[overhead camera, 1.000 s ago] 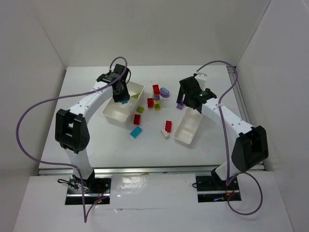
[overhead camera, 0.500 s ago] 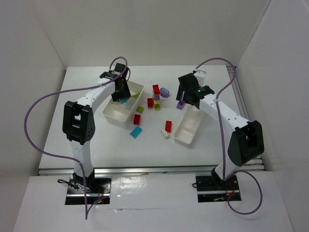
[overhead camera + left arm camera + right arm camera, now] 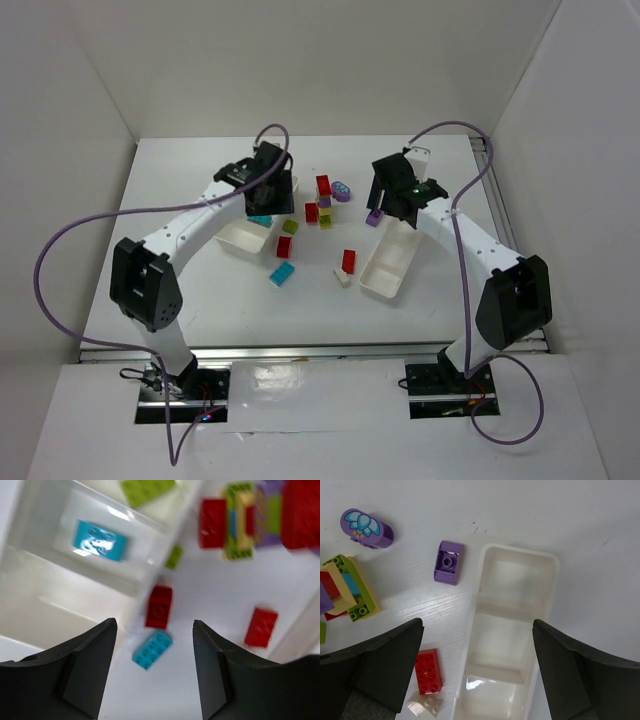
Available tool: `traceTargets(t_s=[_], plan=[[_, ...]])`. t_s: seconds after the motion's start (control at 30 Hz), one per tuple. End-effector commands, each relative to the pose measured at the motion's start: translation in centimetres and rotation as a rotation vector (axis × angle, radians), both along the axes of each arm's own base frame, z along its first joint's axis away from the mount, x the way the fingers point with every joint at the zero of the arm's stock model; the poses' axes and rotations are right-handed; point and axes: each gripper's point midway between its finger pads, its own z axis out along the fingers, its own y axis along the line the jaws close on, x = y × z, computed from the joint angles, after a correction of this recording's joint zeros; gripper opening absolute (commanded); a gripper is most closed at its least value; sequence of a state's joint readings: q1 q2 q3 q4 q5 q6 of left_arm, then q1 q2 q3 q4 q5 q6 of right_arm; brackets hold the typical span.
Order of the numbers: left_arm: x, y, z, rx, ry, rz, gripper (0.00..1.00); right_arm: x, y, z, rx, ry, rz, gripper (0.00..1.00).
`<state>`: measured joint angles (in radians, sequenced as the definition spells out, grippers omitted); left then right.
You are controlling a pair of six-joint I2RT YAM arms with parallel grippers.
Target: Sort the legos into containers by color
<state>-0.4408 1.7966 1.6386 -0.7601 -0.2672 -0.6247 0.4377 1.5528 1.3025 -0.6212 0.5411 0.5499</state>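
The loose cyan brick (image 3: 282,273) has its match in the longer tray, so I will move my left gripper back past the red brick and down onto the loose one.
The longer white tray (image 3: 30,605) holds a cyan brick (image 3: 100,541) in its middle compartment and a lime green brick (image 3: 147,489) in the end one. My left gripper (image 3: 154,629) is open and empty, hovering over the tray's right rim above a red brick (image 3: 159,607) and a second cyan brick (image 3: 152,650) on the table. My right gripper (image 3: 477,625) is open and empty over the left rim of the smaller tray (image 3: 512,630), whose compartments are bare. A purple brick (image 3: 448,562) lies just left of that tray, and a red brick (image 3: 428,671) lies nearer.
Between the trays lie a lime-and-yellow stack (image 3: 325,218), red bricks (image 3: 323,186), a small lime brick (image 3: 290,227), a purple flower piece (image 3: 342,190) and a white piece (image 3: 343,278). White walls close in the table at the back and both sides.
My left gripper has opened and let go of the cyan brick, which now lies in the longer tray; the gripper has swung right to the tray's edge. The right arm has barely moved.
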Motion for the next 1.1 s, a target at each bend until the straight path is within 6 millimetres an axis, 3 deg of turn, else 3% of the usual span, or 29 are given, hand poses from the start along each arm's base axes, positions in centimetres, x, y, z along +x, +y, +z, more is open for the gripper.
traceTargets(t_s=[0.0,0.03,0.13,0.17,0.33,0.43,0.8,1.07], plan=[[-3.6,-3.4,0.6,0.039,-0.041,-0.183,0.72,-0.2,-0.8,2.0,0.017,-0.062,-0.030,0.97],[-5.9,-4.7,-0.8,0.059,-0.016,-0.250,0.72,-0.4,-0.8,1.7,0.013,-0.054,-0.030,0.97],[-8.5,-5.8,-3.6,0.082,0.031,-0.322,0.90,-0.6,-0.9,1.7,0.013,-0.053,-0.030,0.97],[-9.0,-6.2,-4.2,0.079,0.040,-0.340,0.98,-0.7,-1.0,2.1,0.017,-0.063,-0.030,0.97],[-9.0,-4.8,-7.5,0.151,0.055,-0.317,0.99,-0.9,-0.9,1.6,0.019,-0.050,-0.023,0.97],[-8.9,-4.1,-9.6,0.220,0.087,-0.332,0.93,-1.0,-1.0,1.2,0.015,-0.042,-0.023,0.97],[-9.7,-4.7,-13.7,0.218,0.173,-0.381,0.76,-0.8,-1.3,1.6,0.019,-0.051,-0.033,0.98],[-11.0,-5.1,-14.9,0.192,0.218,-0.405,0.68,-0.6,-1.2,1.6,0.019,-0.051,-0.033,0.98]])
